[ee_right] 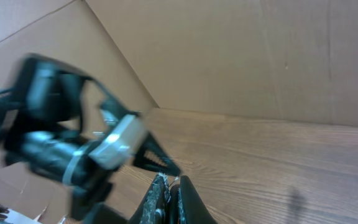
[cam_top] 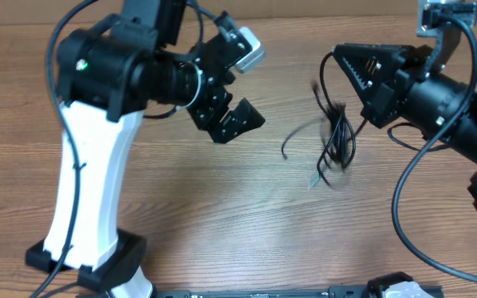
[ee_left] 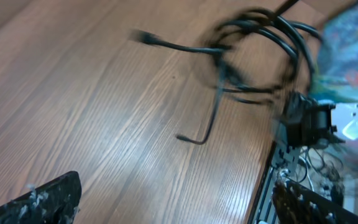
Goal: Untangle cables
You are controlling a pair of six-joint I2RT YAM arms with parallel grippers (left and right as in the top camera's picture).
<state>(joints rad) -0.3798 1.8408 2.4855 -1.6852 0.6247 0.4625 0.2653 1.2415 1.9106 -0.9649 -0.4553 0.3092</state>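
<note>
My left gripper needs to go down and across onto loops my right gripper leaves free (cam_top: pixel 336 139) (ee_left: pixel 225 53). The looped cables hang below my left gripper and to its right in the overhead view.
The cables (cam_top: pixel 338 136) are a bundle of thin black wires that hangs blurred below my right gripper (cam_top: pixel 342 56), over the table's right middle. The right gripper is shut on the top of the bundle. In the right wrist view its fingers (ee_right: pixel 169 186) are pressed together, with only a thin strand showing at the tips. My left gripper (cam_top: pixel 240 116) is open and empty, left of the cables and apart from them. In the left wrist view the looped cables (ee_left: pixel 253 50) lie ahead at the upper right, one plug end stretched to the left, far from the open fingers (ee_left: pixel 179 202).
The wooden table (cam_top: pixel 222 215) spreads under both arms. The white left arm base (cam_top: pixel 89 207) stands at the front left. Thick black cords (cam_top: pixel 412 190) loop off the right arm. A brown cardboard wall (ee_right: pixel 229 56) stands behind the table. The table's edge and a metal rail (ee_left: pixel 272 180) show.
</note>
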